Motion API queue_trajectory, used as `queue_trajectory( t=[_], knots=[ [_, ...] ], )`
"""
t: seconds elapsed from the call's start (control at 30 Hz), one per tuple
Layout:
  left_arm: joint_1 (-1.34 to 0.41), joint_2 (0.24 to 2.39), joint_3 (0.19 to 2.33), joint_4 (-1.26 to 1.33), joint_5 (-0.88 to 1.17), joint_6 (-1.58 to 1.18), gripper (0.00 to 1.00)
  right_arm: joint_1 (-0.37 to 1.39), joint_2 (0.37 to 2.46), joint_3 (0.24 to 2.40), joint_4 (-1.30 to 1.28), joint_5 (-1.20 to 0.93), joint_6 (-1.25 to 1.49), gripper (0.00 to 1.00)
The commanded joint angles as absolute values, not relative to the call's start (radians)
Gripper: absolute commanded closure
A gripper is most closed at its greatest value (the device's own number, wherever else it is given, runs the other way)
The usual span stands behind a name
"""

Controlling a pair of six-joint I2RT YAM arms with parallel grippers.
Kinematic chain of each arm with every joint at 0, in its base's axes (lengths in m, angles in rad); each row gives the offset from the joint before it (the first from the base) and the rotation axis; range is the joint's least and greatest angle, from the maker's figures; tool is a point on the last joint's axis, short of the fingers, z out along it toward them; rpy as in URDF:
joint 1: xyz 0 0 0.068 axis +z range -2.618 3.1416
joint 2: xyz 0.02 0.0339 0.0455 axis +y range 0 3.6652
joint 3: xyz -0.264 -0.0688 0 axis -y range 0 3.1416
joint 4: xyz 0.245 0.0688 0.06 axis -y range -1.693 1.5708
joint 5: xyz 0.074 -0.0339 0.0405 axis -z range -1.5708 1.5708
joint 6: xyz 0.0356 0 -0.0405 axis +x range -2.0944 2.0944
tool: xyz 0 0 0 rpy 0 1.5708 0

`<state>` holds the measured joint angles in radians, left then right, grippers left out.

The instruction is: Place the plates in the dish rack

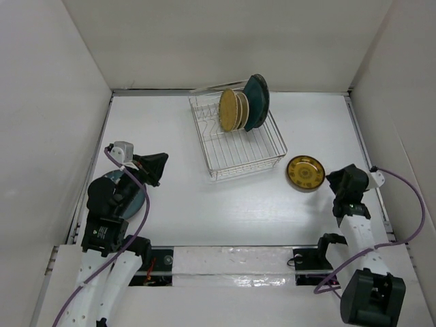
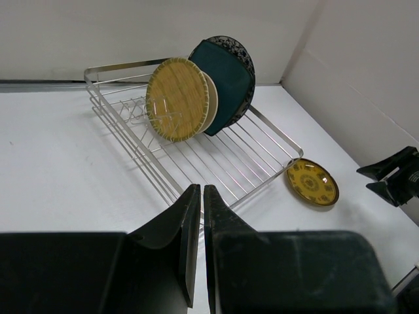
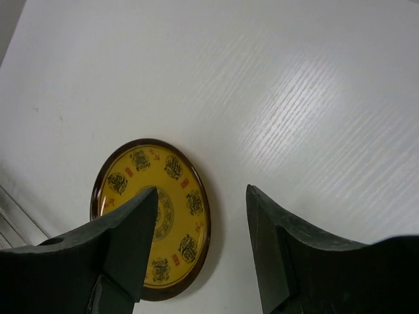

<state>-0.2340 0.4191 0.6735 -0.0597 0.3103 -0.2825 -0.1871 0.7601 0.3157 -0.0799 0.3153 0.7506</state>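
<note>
I should next lower the open fingers of my right gripper down and to the left in the top view, so that they go astride the yellow plate's rim, because the plate's nearest rim is there.
The silver wire dish rack [image 1: 245, 168] [image 2: 268, 180] stands at the back of the table. Upright in it are a round gold plate [image 1: 228, 109] [image 2: 175, 98], a cream one close behind it, a square dark teal plate [image 1: 256, 102] [image 2: 229, 78] and a dark patterned round plate [image 2: 245, 52]. A yellow plate with a brown rim [image 1: 305, 172] [image 3: 173, 167] [image 2: 312, 182] lies flat on the table right of the rack. My right gripper [image 1: 332, 180] [image 3: 201, 190] is open just above its right edge, one finger over the plate and one over bare table. My left gripper [image 1: 158, 167] [image 2: 201, 188] is shut and empty, left of the rack.
White walls close in the table on three sides. A bluish round shape [image 1: 136, 197] shows under my left arm. Purple cables run along both arms. My right gripper's fingers [image 2: 393, 176] show at the right edge of the left wrist view.
</note>
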Motion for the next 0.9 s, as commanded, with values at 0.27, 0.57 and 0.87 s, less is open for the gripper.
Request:
queue_trajectory(
  t=[0.27,0.57,0.87],
  knots=[
    [-0.232,0.391,0.664,-0.008,0.322,-0.290,0.95,-0.337,1.153,0.351,0.181,-0.164,0.672,0.58],
    [-0.232,0.393,0.664,-0.008,0.327,-0.291,0.95,-0.337,1.201,0.339,0.235,-0.129,0.669,0.62],
    [-0.232,0.405,0.664,-0.008,0.334,-0.293,0.95,-0.229,1.048,0.368,0.207,-0.069,0.623,0.51]
  ],
)
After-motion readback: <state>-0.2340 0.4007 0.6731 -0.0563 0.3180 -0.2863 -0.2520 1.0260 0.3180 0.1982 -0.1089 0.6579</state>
